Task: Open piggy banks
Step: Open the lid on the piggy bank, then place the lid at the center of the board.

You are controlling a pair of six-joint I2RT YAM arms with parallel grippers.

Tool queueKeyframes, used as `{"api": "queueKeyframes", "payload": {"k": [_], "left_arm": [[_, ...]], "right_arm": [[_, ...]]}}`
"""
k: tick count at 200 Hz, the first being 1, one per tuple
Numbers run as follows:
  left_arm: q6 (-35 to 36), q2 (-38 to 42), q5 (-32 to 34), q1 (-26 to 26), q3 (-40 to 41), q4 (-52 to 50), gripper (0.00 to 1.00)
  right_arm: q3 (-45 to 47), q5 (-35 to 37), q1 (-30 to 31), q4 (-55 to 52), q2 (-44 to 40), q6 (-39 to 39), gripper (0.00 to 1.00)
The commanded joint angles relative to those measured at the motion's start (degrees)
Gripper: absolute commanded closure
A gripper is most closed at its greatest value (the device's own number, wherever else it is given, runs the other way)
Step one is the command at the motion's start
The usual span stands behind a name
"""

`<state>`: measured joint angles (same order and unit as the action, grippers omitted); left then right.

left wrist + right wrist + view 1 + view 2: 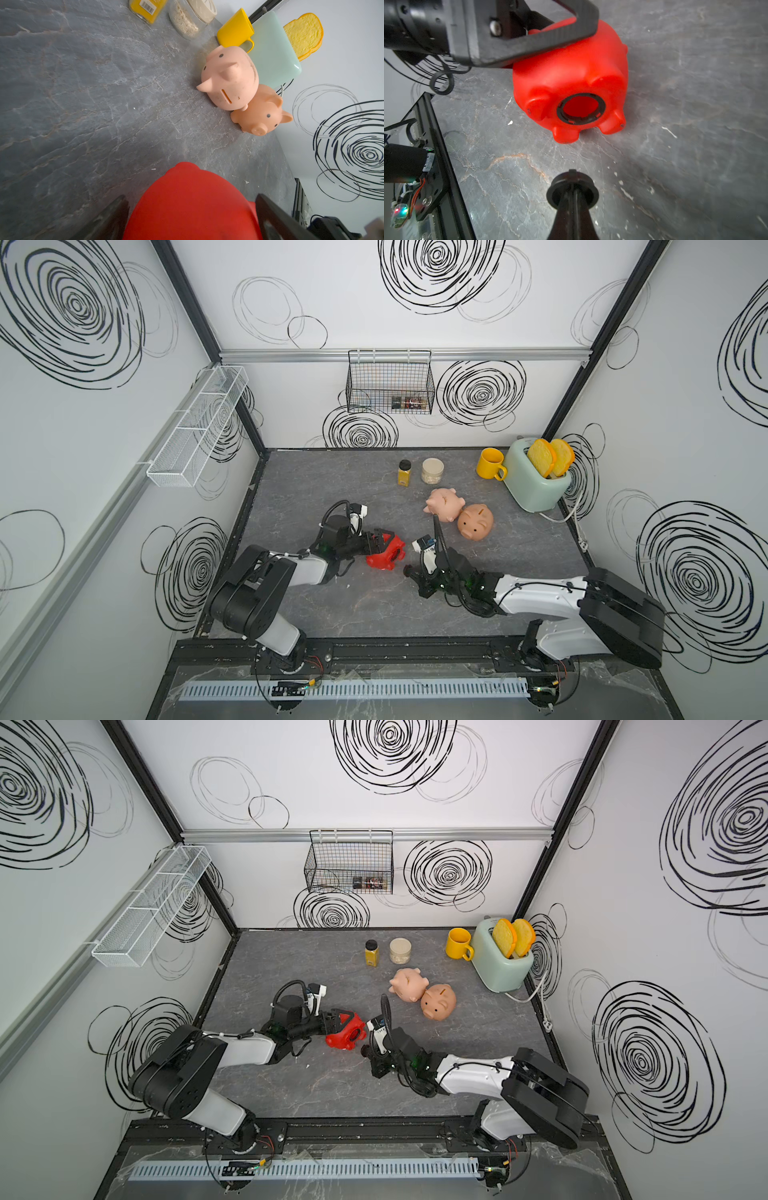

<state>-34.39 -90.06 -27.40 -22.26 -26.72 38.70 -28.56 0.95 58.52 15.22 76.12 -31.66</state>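
The belly hole (581,108) of the red pig is uncovered, so I should move my right gripper away from the pig, tip it downward, and lower it to release the plug on the tabletop.
The red piggy bank (388,559) (571,83) lies on its side at mid table with its belly hole (581,108) uncovered and ringed in black. My left gripper (380,543) (193,216) is shut on the red pig's body, one finger on each flank. My right gripper (409,571) (572,199) hangs a short way in front of the hole, shut on the round black plug (572,191). The pale pink piggy bank (444,504) (228,79) lies tipped over behind, touching the upright peach-tan piggy bank (476,522) (261,116).
A yellow mug (490,463) and a mint toaster (536,485) with two bread slices stand at the back right. A spice jar (404,473) and a lidded jar (432,471) stand at the back middle. A black wire basket (390,383) and a white shelf (199,427) hang on the walls.
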Motion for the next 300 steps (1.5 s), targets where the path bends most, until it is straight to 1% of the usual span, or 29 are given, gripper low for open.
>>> {"api": "queueKeyframes", "payload": {"k": [1,18,28,33,51,72,90,109,124,173,207,251,283,300], "left_arm": [[2.3,-2.3,2.9,-1.0,0.9,-8.5,0.03],[2.5,-2.0,3.4,-1.2,0.8,-9.1,0.03],[2.7,-1.8,3.7,-1.2,0.8,-9.4,0.03],[2.7,-1.7,3.7,-1.2,0.8,-9.6,0.03],[2.8,-1.7,3.9,-1.3,0.7,-10.2,0.03],[2.9,-1.5,4.1,-1.5,0.6,-10.6,0.03],[3.1,-1.3,4.3,-1.6,0.5,-11.0,0.02],[3.3,-1.2,4.4,-2.0,0.4,-11.4,0.02],[3.3,-1.2,4.6,-2.2,0.3,-11.6,0.02],[4.1,-0.9,5.7,-2.6,-0.2,-12.8,0.02],[4.0,-1.1,5.7,-2.7,-0.2,-12.8,0.02],[3.9,-1.8,5.3,-2.7,-0.4,-12.7,0.02],[4.0,-1.7,5.3,-2.7,-0.4,-12.7,0.02],[4.0,-1.9,5.3,-2.7,-0.6,-12.8,0.02]], "right_arm": [[-5.3,5.3,0.1,-18.7,-2.3,-9.3,1.0],[-8.3,7.1,-0.1,-27.3,-3.0,-13.6,1.0],[-9.6,7.1,-0.5,-30.5,-3.1,-11.9,0.98],[-10.5,7.1,-0.9,-32.9,-2.9,-12.3,1.0],[-14.1,7.5,-2.6,-43.1,-2.0,-12.5,1.0],[-15.6,7.8,-4.0,-49.7,-2.0,-12.0,1.0],[-16.4,4.6,-6.6,-53.9,-2.2,-12.0,1.0],[-15.6,-0.4,-10.2,-55.3,-2.4,-10.3,1.0],[-15.4,-1.7,-11.7,-56.6,-2.2,-8.8,1.0],[-17.4,0.3,-13.5,-60.3,2.2,-5.5,1.0],[-17.8,1.4,-13.3,-60.2,4.7,-5.3,1.0],[-17.8,1.1,-13.0,-58.9,7.1,-4.4,1.0],[-18.0,1.1,-12.8,-58.5,9.1,-3.9,0.99],[-17.9,1.1,-12.6,-58.2,9.4,-3.8,0.97]]}}
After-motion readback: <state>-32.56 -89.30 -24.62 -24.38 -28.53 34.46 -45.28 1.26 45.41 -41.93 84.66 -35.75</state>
